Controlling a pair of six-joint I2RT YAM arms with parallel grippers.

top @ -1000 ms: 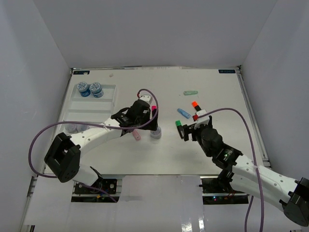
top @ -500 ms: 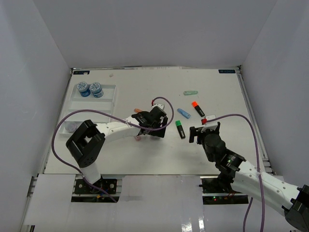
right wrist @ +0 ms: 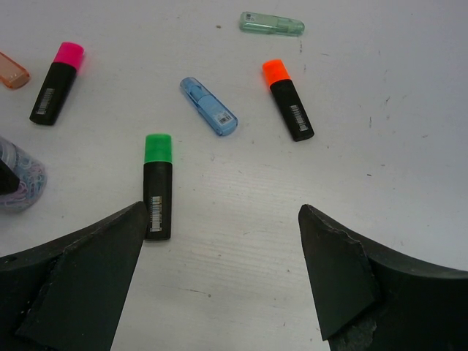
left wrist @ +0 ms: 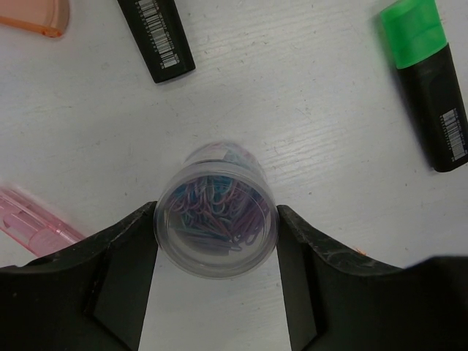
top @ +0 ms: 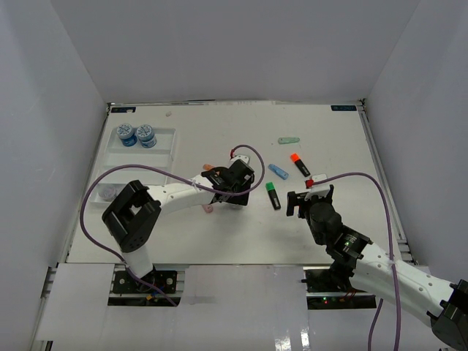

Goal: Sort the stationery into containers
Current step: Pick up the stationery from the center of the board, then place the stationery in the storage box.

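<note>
The tray's near section already has a clear jar of paper clips in it, and the robot will move its left gripper to the left in the top view, over that section, and let go.
My left gripper (top: pixel 238 191) is shut on a small clear-grey jar (left wrist: pixel 217 219) full of coloured paper clips; both fingers (left wrist: pixel 117 270) press its sides. The jar's edge also shows in the right wrist view (right wrist: pixel 18 183). My right gripper (top: pixel 300 202) is open and empty above the table, with the green-capped highlighter (right wrist: pixel 157 186) just beside its left finger. The white divided tray (top: pixel 164 146) lies at the far left with two blue jars (top: pixel 136 134) in it. A pink-capped highlighter (right wrist: pixel 56 82) and an orange-capped highlighter (right wrist: pixel 287 99) lie on the table.
A small blue plastic case and the green-capped highlighter lie loose on the table. Another grey jar (top: pixel 108 192) sits at the left edge. White walls enclose the table.
My left gripper moved right and down onto the jar and closed around it. My right gripper drew back to the right, away from the green highlighter. Little has moved in the last half second.
</note>
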